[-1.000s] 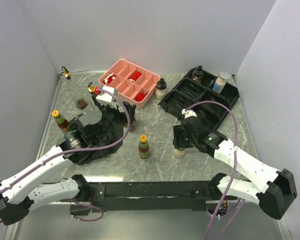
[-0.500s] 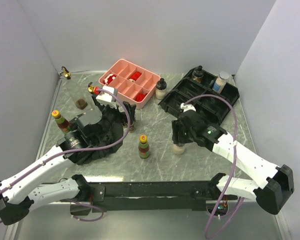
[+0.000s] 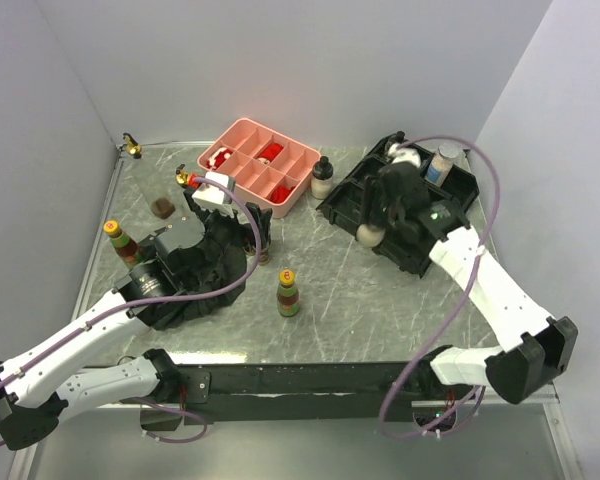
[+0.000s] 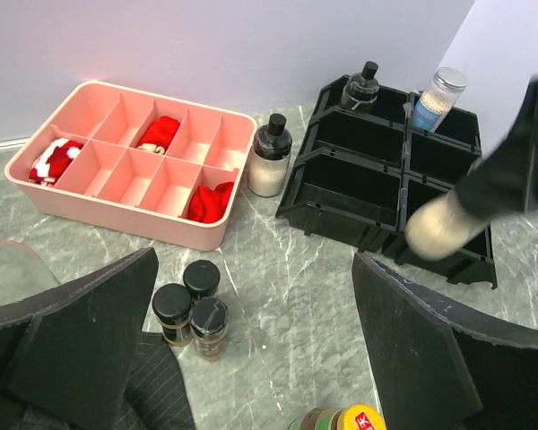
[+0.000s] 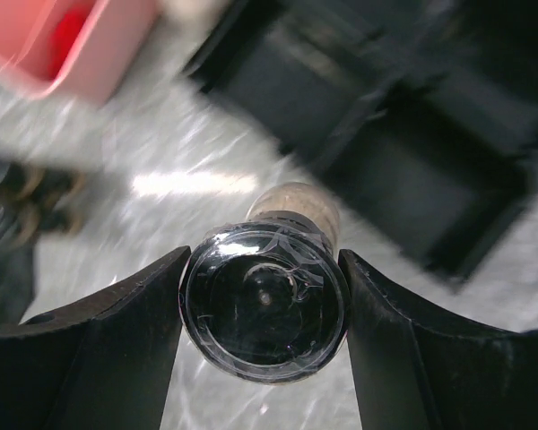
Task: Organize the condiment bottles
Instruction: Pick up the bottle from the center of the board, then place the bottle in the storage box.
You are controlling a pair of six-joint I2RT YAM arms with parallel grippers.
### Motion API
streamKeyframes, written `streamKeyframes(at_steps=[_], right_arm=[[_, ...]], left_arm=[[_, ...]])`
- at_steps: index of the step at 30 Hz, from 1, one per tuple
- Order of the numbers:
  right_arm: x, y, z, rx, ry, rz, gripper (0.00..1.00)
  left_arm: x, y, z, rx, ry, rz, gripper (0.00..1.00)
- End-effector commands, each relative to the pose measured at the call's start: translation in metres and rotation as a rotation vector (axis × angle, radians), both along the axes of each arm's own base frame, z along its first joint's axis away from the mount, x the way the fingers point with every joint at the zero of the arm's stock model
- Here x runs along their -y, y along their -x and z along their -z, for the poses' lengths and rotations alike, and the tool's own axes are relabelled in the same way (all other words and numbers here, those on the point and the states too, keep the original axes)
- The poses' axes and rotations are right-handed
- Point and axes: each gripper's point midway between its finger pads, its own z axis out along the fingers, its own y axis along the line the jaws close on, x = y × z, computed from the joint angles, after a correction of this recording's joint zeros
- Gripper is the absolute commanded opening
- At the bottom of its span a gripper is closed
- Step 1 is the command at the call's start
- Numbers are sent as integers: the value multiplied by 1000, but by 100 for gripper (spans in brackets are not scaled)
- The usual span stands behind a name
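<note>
The empty section of the organizer by the grey-lidded shaker [image 3: 442,162] is below my right gripper and to the right in the top view, so I should move my right gripper across and down into it next.
My right gripper [image 3: 378,222] is shut on a pale shaker [image 3: 369,235] and holds it, tilted, over the near-left edge of the black organizer [image 3: 450,215]. The right wrist view shows the jaws either side of its round lid [image 5: 264,305]; the shaker also shows in the left wrist view [image 4: 441,226]. My left gripper [image 3: 248,238] is open and empty above the black cloth [image 3: 195,290]. Ahead of it stand three black-lidded spice jars [image 4: 193,305] and a yellow-capped bottle [image 3: 287,292]. A grey-lidded shaker [image 3: 442,162] and a dark jar [image 4: 360,87] stand in the organizer.
A pink compartment tray [image 3: 242,135] with red pieces sits at the back middle, a black-capped white bottle [image 3: 323,177] beside it. Two gold-spouted bottles [image 3: 130,145] [image 3: 185,180] and another yellow-capped bottle [image 3: 120,240] stand at the left. White walls close in three sides.
My right gripper has lifted the pale shaker off the table's near middle and carried it back and right to the black organizer. The left arm has not moved.
</note>
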Motion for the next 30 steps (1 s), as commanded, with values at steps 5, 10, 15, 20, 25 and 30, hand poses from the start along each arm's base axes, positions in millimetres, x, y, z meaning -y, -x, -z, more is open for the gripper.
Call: streamKeyframes(at_steps=[5, 10, 15, 20, 25, 30], right_arm=[[96, -81, -62, 238, 34, 340, 34], [132, -117, -53, 257, 38, 447, 34], [160, -143, -31, 230, 37, 498, 33], [176, -156, -23, 223, 52, 508, 33], [179, -167, -20, 225, 59, 485, 32], [182, -180, -2, 197, 7, 458, 33]], left_arm=[[-5, 1, -16, 37, 40, -19, 96], [-6, 2, -17, 43, 47, -16, 96], [-5, 2, -16, 39, 45, -13, 96], [-3, 1, -14, 35, 40, -8, 96], [-2, 2, -14, 36, 43, -2, 96], [-3, 2, -16, 38, 44, -5, 96]])
